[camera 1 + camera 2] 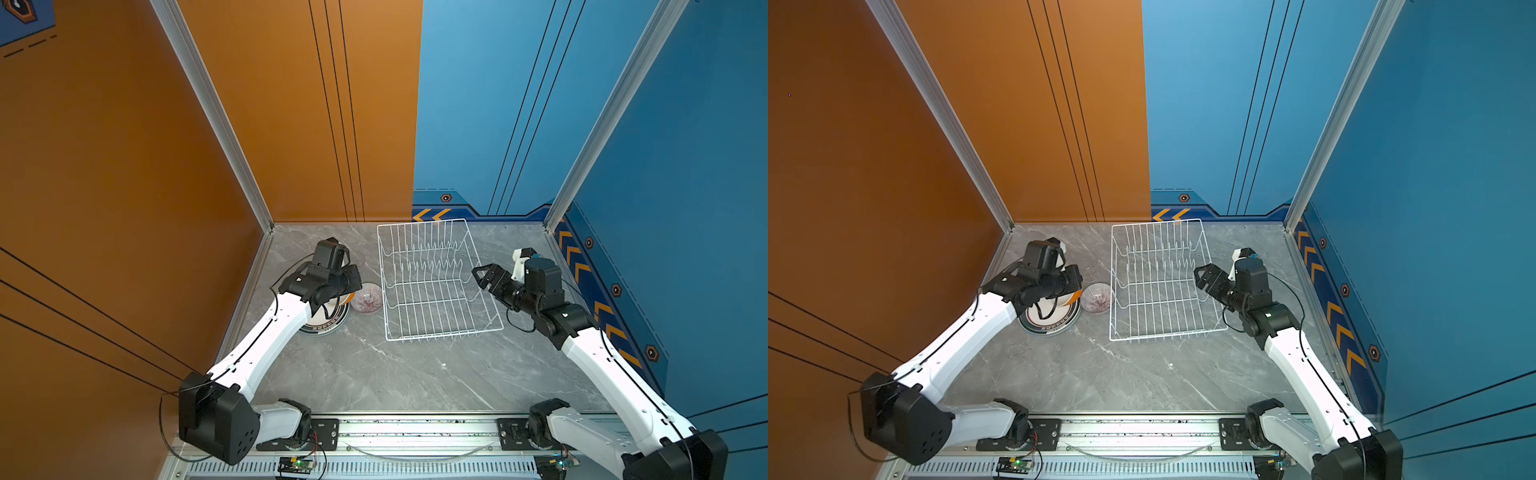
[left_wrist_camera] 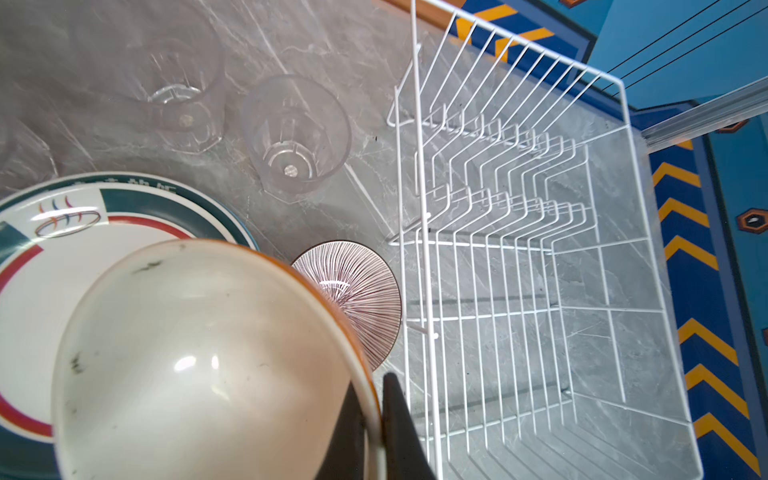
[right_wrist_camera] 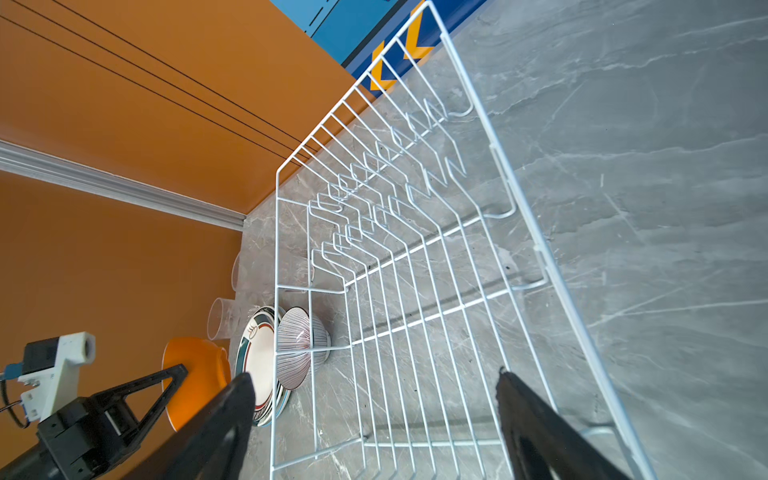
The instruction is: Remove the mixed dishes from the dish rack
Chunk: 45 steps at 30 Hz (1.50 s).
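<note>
The orange bowl moves with my left gripper toward the rack [image 1: 444,332] next and lowers into the purple-striped bowl for release, since that bowl stands open and empty.
The white wire dish rack [image 1: 444,332] [image 1: 1167,332] [image 2: 623,124] [image 3: 519,199] stands with nothing in it. To its left, my left gripper [image 2: 376,411] is shut on the rim of the orange bowl [image 2: 199,357] [image 3: 195,374], which sits over the dark-ringed plate [image 1: 324,326] [image 1: 1050,326] [image 2: 62,249]. Whether bowl and plate touch I cannot tell. The purple-striped bowl [image 1: 366,297] [image 1: 1097,298] [image 2: 357,291] rests on the table between plate and rack. Clear tumblers [image 2: 295,137] [image 2: 178,83] stand behind them. My right gripper [image 1: 482,276] [image 1: 1202,276] [image 3: 374,374] hangs open and empty over the rack's right side.
The orange wall [image 1: 166,208] runs close behind the dishes on the left, and the blue wall [image 1: 665,208] lies close to the right arm. Bare grey marble table [image 1: 395,374] stretches in front of the rack toward the arm bases.
</note>
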{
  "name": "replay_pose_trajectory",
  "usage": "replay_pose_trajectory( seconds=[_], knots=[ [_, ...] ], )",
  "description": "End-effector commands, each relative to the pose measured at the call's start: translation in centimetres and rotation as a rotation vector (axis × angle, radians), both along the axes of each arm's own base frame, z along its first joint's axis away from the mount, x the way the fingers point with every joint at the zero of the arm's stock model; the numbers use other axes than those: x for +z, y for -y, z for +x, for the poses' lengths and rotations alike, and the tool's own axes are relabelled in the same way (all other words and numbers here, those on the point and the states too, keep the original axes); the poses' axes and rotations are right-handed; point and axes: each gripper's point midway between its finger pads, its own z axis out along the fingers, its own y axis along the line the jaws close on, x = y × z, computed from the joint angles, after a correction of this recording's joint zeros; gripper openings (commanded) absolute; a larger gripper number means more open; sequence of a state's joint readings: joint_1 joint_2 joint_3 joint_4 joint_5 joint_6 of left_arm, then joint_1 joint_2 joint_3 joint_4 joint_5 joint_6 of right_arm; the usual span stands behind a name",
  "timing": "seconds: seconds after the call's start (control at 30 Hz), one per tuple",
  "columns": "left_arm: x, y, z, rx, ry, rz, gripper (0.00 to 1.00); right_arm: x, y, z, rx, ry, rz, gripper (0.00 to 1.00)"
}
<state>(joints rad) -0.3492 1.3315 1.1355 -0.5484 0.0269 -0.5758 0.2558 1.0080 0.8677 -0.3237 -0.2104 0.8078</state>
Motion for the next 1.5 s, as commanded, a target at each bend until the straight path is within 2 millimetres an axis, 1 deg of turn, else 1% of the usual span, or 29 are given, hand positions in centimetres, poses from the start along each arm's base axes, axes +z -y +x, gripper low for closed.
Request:
replay_pose_trajectory(
  seconds=[0.0,0.17,0.37,0.5,0.67,0.7,0.73,0.77,0.87,0.93,1.13,1.2,1.23,1.3,1.4,1.47],
  knots=[
    [0.5,1.4,0.7,-0.053,0.01,0.012,0.0,-1.6,1.8,-1.2,-0.05,-0.049,-0.039,0.92],
    [-0.8,3.0,1.6,-0.086,-0.023,0.038,0.0,-2.2,3.0,-1.9,-0.083,-0.063,-0.034,0.92],
    [-2.2,4.9,2.8,-0.122,-0.053,0.065,0.0,-2.8,3.9,-2.2,-0.1,-0.087,-0.025,0.92],
    [-3.1,5.7,3.2,-0.135,-0.074,0.067,0.0,-3.1,4.3,-2.4,-0.103,-0.103,-0.016,0.92],
    [-3.5,6.2,3.3,-0.137,-0.083,0.076,0.0,-3.4,4.8,-2.5,-0.108,-0.114,-0.013,0.92],
    [-3.6,6.1,3.3,-0.131,-0.085,0.079,0.09,-3.4,4.8,-2.6,-0.105,-0.115,-0.014,0.92],
    [-3.7,6.1,3.3,-0.129,-0.086,0.081,0.16,-3.3,4.8,-2.5,-0.102,-0.112,-0.014,0.92],
    [-3.8,6.1,3.2,-0.129,-0.089,0.084,0.18,-3.3,4.8,-2.5,-0.1,-0.11,-0.016,0.92],
    [-3.9,5.9,3.1,-0.127,-0.087,0.089,0.33,-3.1,5.1,-2.4,-0.102,-0.102,-0.025,0.93],
    [-3.7,5.8,3.0,-0.124,-0.08,0.094,0.36,-3.0,5.3,-2.3,-0.107,-0.101,-0.028,0.93],
    [-1.8,5.0,3.0,-0.104,-0.021,0.116,0.61,-2.3,6.3,-2.0,-0.129,-0.079,-0.05,0.93],
    [-1.0,4.4,3.2,-0.089,0.007,0.135,0.67,-2.2,6.9,-1.9,-0.151,-0.07,-0.071,0.93],
    [-0.6,3.9,3.3,-0.072,0.024,0.149,0.71,-2.2,7.6,-1.7,-0.17,-0.066,-0.095,0.93],
    [0.5,2.7,3.7,-0.036,0.075,0.173,0.78,-2.1,9.2,-1.5,-0.226,-0.048,-0.164,0.97],
    [2.3,0.0,4.8,0.032,0.213,0.192,0.85,-1.5,12.5,-1.3,-0.347,-0.002,-0.309,1.0],
    [3.1,-3.1,5.6,0.11,0.327,0.244,1.0,-0.9,14.7,-1.1,-0.422,0.068,-0.43,1.0]
  ],
)
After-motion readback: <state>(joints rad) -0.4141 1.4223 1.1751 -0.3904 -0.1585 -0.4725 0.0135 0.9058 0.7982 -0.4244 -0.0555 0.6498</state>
